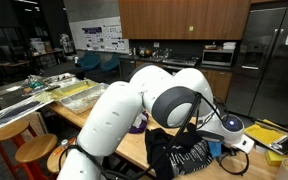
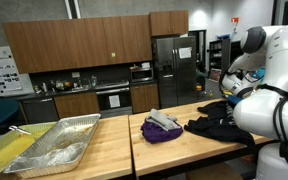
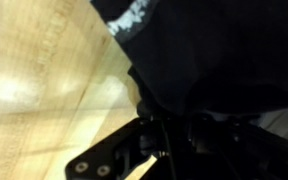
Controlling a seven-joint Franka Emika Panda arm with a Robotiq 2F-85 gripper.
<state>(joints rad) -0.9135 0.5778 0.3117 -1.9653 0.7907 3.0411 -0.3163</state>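
Observation:
My gripper lifts, moves toward the purple cloth and releases the black garment's edge above the black garment's bulk (image 1: 166,145) next, since that bulk lies between gripper and cloth.
A black garment with white print (image 1: 181,156) lies crumpled on the wooden table (image 1: 134,150); it also shows as the black garment (image 2: 216,126) on the table's right part. In the wrist view the black garment (image 3: 224,50) fills the upper right and drapes right over my gripper (image 3: 169,135), whose jaws are drawn together with the dark fabric between them. In an exterior view my gripper (image 2: 230,100) points down into the garment's far edge. The fingertips themselves are buried in the cloth.
A purple cloth with a grey item on top (image 2: 162,128) lies next to the black garment. Foil trays (image 2: 54,150) sit on the neighbouring table. Yellow items (image 1: 269,135) lie beyond the arm. Stools (image 1: 34,150) stand beside the table.

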